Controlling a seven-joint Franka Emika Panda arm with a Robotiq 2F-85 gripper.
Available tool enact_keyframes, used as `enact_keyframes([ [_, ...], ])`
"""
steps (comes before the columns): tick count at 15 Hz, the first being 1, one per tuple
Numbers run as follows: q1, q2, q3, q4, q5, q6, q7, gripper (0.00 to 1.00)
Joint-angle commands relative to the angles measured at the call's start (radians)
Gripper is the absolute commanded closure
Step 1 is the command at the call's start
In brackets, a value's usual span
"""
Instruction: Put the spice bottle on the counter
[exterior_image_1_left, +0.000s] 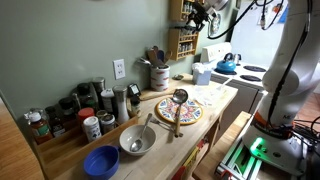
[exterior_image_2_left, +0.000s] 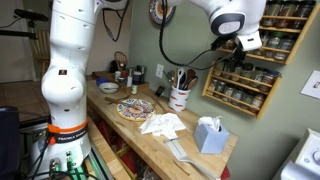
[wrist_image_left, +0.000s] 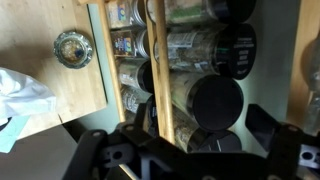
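Observation:
My gripper will move slightly to the right in the wrist view and close, because the spice bottle's black lid (wrist_image_left: 217, 102) is off that way between the open fingers.
A wooden spice rack (exterior_image_2_left: 256, 76) hangs on the green wall above the pale wooden counter (exterior_image_2_left: 150, 138); it also shows in an exterior view (exterior_image_1_left: 183, 41). My gripper (exterior_image_2_left: 244, 43) is raised to the rack's upper shelves, also seen in an exterior view (exterior_image_1_left: 198, 17). In the wrist view the gripper (wrist_image_left: 202, 122) is open, its dark fingers on either side of a spice bottle (wrist_image_left: 216, 100) with a black lid that lies in the rack. I cannot tell whether the fingers touch it. Other black-lidded bottles sit above and below it.
On the counter (exterior_image_1_left: 165, 140) stand a blue bowl (exterior_image_1_left: 100, 160), a white bowl (exterior_image_1_left: 137, 140), a patterned plate (exterior_image_1_left: 180, 110) with a ladle, a utensil crock (exterior_image_1_left: 158, 75) and jars (exterior_image_1_left: 80, 112). A tissue box (exterior_image_2_left: 209, 133) and white cloth (exterior_image_2_left: 162, 124) lie below the rack. A blue kettle (exterior_image_1_left: 226, 65) sits on the stove.

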Motion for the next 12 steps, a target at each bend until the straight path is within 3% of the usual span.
enact_keyframes([
  [1,-0.01,0.017,0.021,0.008,0.028,0.022,0.027,0.0],
  [4,-0.01,0.021,0.026,0.009,0.027,0.025,0.041,0.01],
  [5,-0.01,0.021,0.027,0.007,0.024,0.031,0.044,0.26],
  [7,-0.01,0.023,0.026,0.008,0.02,0.035,0.05,0.3],
  [11,-0.009,0.024,0.029,0.013,0.014,0.071,0.059,0.63],
  [12,-0.01,0.023,0.029,0.013,0.013,0.071,0.06,0.68],
])
